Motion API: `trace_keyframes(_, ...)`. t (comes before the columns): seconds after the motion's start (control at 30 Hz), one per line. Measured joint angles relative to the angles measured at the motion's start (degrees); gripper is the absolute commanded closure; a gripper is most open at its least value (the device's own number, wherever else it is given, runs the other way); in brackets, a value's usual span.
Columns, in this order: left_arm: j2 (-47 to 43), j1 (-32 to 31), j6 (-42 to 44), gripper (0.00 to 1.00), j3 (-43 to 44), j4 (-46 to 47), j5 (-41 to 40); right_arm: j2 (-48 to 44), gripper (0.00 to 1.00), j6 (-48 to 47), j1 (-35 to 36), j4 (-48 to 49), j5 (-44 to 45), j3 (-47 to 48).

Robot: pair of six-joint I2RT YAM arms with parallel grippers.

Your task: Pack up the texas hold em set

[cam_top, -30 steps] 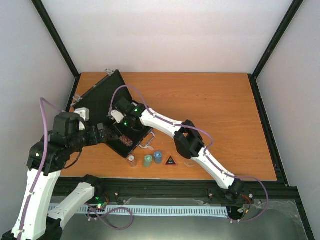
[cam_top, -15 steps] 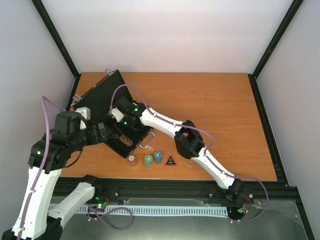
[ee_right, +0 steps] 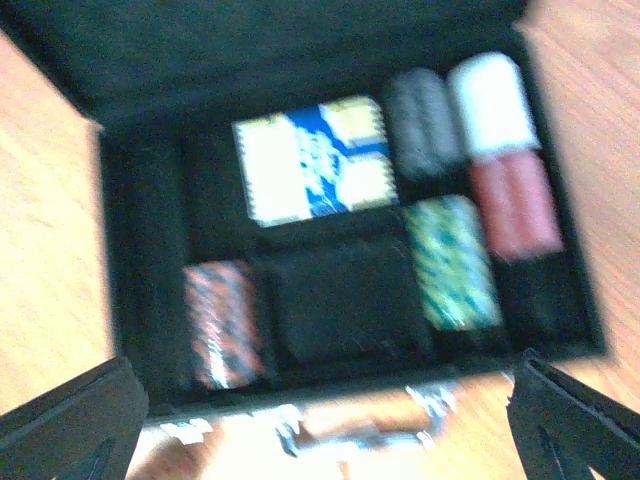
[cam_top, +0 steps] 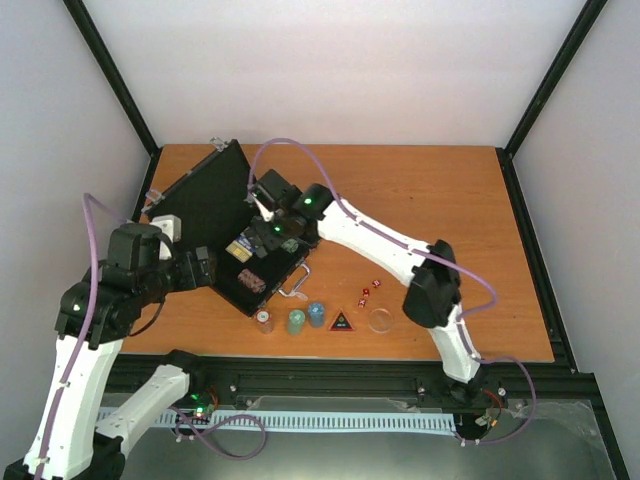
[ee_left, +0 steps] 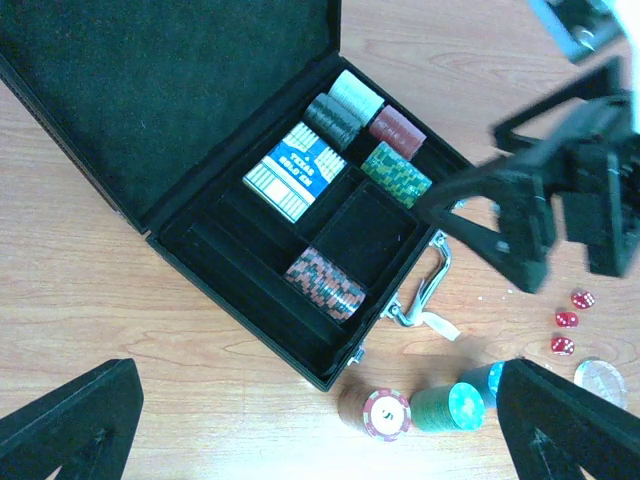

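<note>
I will swing my right gripper to its right in the top view and down onto the farthest red die (cam_top: 376, 283), since that is on the table, still outside the case.
The black case lies open at the table's left, lid (cam_top: 205, 195) back, tray (cam_top: 262, 283) near me. In the left wrist view the tray (ee_left: 255, 285) holds a blue card deck (ee_left: 296, 172) and several chip stacks (ee_left: 323, 283). Red (ee_left: 386, 412), green (ee_left: 440, 405) and blue (ee_left: 482, 380) stacks stand in front of it, with red dice (ee_left: 567, 318) and a clear disc (ee_left: 600, 378). A black triangle (cam_top: 341, 321) lies beside them. My right gripper (cam_top: 265, 237) hovers open over the tray, empty (ee_right: 325, 440). My left gripper (ee_left: 320, 440) is open and empty above the tray's near-left edge.
The case's silver handle (ee_left: 425, 290) sticks out toward the loose chips. Black frame posts stand at the table's back corners. The right arm's forearm (cam_top: 380, 235) crosses the table's middle. The right wrist view is blurred by motion.
My right gripper has lifted out of the tray and drawn back to the right; its elbow swung right, uncovering the dice and disc. The card deck now shows in the tray. The left arm barely moved.
</note>
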Motion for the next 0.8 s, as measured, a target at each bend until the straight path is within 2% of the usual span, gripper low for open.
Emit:
trace_keyframes(0.17, -0.50, 0.00, 0.44, 0.00, 0.00, 0.02, 0.66, -10.91, 0.05, 6.86, -0.68, -4.02, 11.43, -17.62)
trace_keyframes(0.33, -0.48, 0.00, 0.61, 0.00, -0.68, 0.55, 2.21, -16.17, 0.15, 16.61, -3.78, -7.69, 16.31, -36.13)
trace_keyframes(0.43, -0.39, 0.00, 0.66, 0.00, -1.60, 0.94, 3.52, -19.43, 0.19, 22.45, -5.57, -8.85, 18.53, -43.87)
trace_keyframes(0.67, 0.81, 0.00, 0.85, 0.00, -2.58, 1.88, 6.10, -28.22, 0.25, 31.52, -9.68, -7.52, 19.76, -54.64)
trace_keyframes(0.8, 1.27, 0.00, 0.90, 0.00, -2.58, 2.16, 6.82, -28.41, 0.29, 33.07, -12.04, -5.25, 19.19, -57.42)
